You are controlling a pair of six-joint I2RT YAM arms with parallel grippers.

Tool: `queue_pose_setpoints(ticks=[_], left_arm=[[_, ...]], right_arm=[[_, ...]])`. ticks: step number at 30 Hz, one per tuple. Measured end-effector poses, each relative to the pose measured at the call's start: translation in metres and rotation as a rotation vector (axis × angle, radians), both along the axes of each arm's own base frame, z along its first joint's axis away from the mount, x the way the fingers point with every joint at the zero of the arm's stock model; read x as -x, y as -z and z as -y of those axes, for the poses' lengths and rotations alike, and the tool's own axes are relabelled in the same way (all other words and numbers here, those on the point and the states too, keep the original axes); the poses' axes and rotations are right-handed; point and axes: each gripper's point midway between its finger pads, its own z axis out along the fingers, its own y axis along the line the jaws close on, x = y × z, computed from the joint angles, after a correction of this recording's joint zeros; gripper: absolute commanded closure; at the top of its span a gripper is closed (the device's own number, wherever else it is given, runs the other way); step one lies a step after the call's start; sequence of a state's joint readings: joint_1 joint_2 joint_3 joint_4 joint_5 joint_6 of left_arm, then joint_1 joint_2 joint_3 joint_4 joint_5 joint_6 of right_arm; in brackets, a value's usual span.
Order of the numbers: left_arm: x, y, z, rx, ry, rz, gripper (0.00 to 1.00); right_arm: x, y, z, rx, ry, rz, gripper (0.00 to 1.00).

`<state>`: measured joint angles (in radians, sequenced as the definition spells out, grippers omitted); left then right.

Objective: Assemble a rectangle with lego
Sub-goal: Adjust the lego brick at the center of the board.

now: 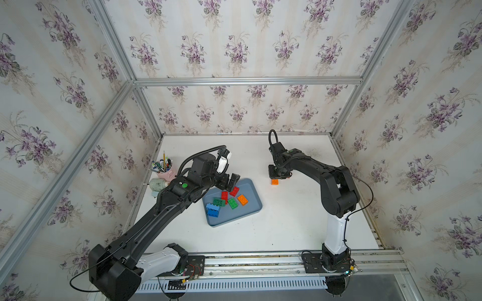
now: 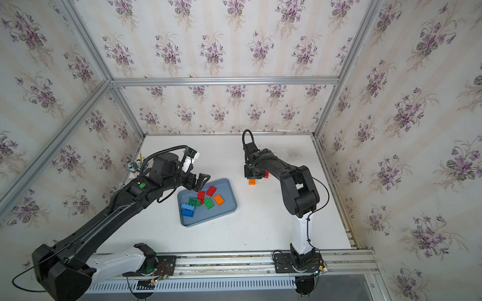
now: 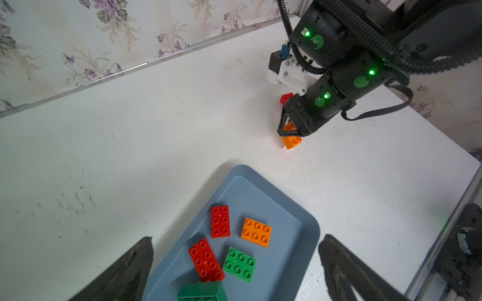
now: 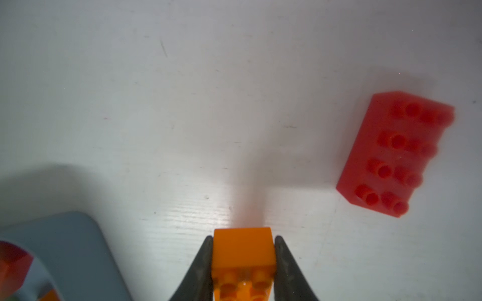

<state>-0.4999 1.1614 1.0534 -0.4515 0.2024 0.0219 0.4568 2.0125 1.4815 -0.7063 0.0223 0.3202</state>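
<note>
The bare tabletop between the tray and the red brick is just below, so my right gripper should lower the orange brick onto it next and let go.
A grey-blue tray (image 1: 234, 217) left of the table's middle holds several lego bricks: two red (image 1: 224, 196) (image 1: 234, 191), one orange (image 1: 242, 200), two green (image 1: 232, 203) (image 1: 218, 202) and one blue (image 1: 213, 209). My left gripper (image 3: 238, 238) hangs open over the middle of the tray's far edge (image 1: 229, 182), with nothing between its fingers. To the right of the tray, my right gripper (image 4: 243, 239) is shut on a small orange brick (image 4: 243, 247), held low at the table (image 1: 274, 182). A red brick (image 4: 396, 151) lies on the table just beside it (image 2: 266, 174).
A pink cup of pens (image 1: 164, 169) and a small bottle (image 1: 157, 183) stand at the table's left edge, behind my left arm. Flowered walls with aluminium posts close in three sides. A metal rail (image 1: 260, 260) runs along the front.
</note>
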Motion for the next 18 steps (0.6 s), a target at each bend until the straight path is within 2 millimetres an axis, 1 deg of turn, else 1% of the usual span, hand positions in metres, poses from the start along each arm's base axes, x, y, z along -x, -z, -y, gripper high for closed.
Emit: queue_pose_setpoints(ticks=[3,6,11,16,18], left_arm=[[0.001,0.004,0.004,-0.004,0.016,-0.010,0.00],[0.001,0.006,0.005,-0.006,0.023,-0.015,0.00],[0.001,0.010,0.009,-0.005,0.036,-0.031,0.00],[0.005,0.015,0.019,-0.018,0.062,-0.051,0.00],[0.008,0.017,0.023,-0.022,0.060,-0.061,0.00]], right_arm=[[0.001,0.014,0.004,0.033,-0.001,-0.025,0.70],[-0.001,0.021,0.007,0.057,-0.005,-0.029,0.69],[-0.003,0.024,0.008,0.076,-0.018,-0.027,0.66],[-0.005,0.024,0.012,0.098,-0.019,-0.018,0.46],[-0.006,0.020,0.013,0.102,-0.017,-0.008,0.42]])
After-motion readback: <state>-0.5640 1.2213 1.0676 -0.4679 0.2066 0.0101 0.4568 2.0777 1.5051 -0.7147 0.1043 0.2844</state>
